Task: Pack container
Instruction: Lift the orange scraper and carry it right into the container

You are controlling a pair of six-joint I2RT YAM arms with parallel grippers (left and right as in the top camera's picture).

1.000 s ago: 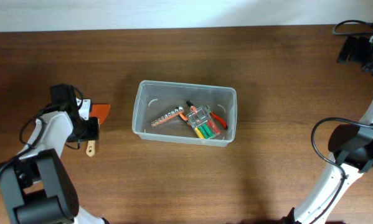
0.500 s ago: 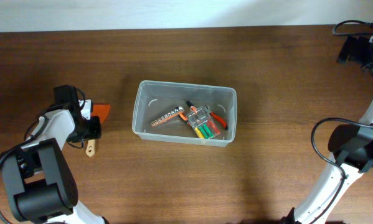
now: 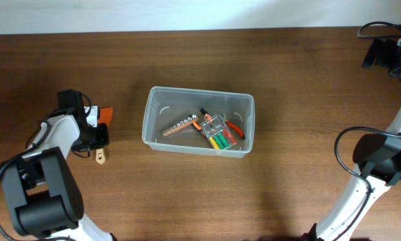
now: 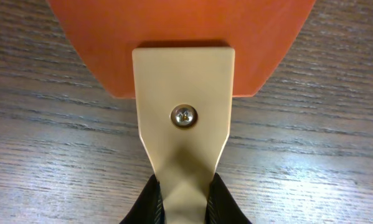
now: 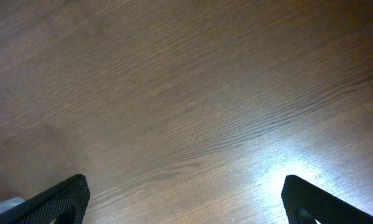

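Observation:
The container (image 3: pixel 148 124) has a bare bottom beside the strip of sockets. My left gripper will go up, move over the container's side, go down there and release.
A scraper with an orange blade (image 3: pixel 104 114) and a beige handle (image 3: pixel 101 157) lies on the wooden table at the left. In the left wrist view the blade (image 4: pixel 180 43) fills the top and the handle (image 4: pixel 183 93), with its screw, runs down into my jaws. My left gripper (image 4: pixel 185 202) is shut on the handle; it also shows in the overhead view (image 3: pixel 95 136). The clear plastic container (image 3: pixel 148 124) stands mid-table, right of the scraper. My right gripper (image 5: pixel 186 202) is open and empty over bare wood, at the far right top in the overhead view (image 3: pixel 382 55).
Inside the container lie a strip of sockets (image 3: pixel 179 126), orange-handled pliers (image 3: pixel 234 128) and a clear case with green and yellow pieces (image 3: pixel 218 136). The right arm's base and cables (image 3: pixel 377 157) stand at the right edge.
The scraper has turned a little: its orange blade has shifted left and up, partly under my left arm. The right arm has not moved.

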